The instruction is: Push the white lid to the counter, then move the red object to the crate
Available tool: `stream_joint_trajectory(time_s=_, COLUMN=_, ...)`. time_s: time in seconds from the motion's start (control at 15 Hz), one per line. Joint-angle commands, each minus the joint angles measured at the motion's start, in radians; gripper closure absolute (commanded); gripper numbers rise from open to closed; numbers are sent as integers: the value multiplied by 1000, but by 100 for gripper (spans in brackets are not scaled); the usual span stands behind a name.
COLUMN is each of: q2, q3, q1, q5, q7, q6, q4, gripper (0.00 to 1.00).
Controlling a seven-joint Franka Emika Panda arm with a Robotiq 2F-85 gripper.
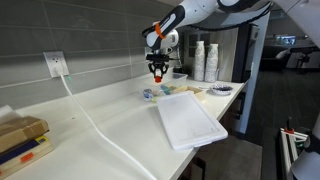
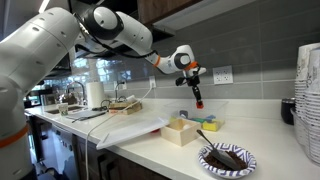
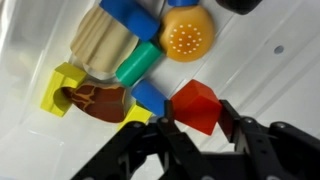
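Note:
My gripper moves back toward the counter's front edge and down over the crate's open top point(image 2: 183, 124) next, since the red object still hangs above the toy pile.
My gripper point(image 3: 197, 118) is shut on the red object point(image 3: 192, 103), a small red block held between the two black fingers. In both exterior views the gripper point(image 1: 158, 72) point(image 2: 198, 100) hangs a little above the white counter point(image 1: 100, 120) point(image 2: 275, 135), over a pile of small toys point(image 1: 150, 93). The white lid point(image 1: 190, 122) point(image 2: 130, 128) lies flat on the counter with one end jutting past the front edge. A small light wooden crate point(image 2: 182, 131) stands on the counter beside the lid, apart from the gripper.
Below the gripper lie an orange ball point(image 3: 188, 35), a teal cylinder point(image 3: 138, 62), blue blocks point(image 3: 130, 15), a yellow piece point(image 3: 60, 85) and a beige piece point(image 3: 105, 40). A patterned plate point(image 2: 228, 158), stacked cups point(image 1: 205, 60), a wall outlet point(image 1: 57, 65) with a cable and boxes point(image 1: 20, 140) are around.

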Motion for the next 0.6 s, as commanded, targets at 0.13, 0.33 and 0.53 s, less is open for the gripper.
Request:
stream_joint_trajectory(time_s=0.13, q2=-230, q3=-27, q1=51, q5=-48, q7=42, q6=8, q4=-263, gripper=77)
stream_joint_trajectory(time_s=0.33, q2=-337, q3=-36, q1=68, q5=-94, q7=66, q6=33, q4=-401, gripper=77)
stream_joint_trajectory(time_s=0.53, q2=-429, q3=-32, q1=68, q5=-146, q7=94, q6=39, q4=-518, gripper=77)
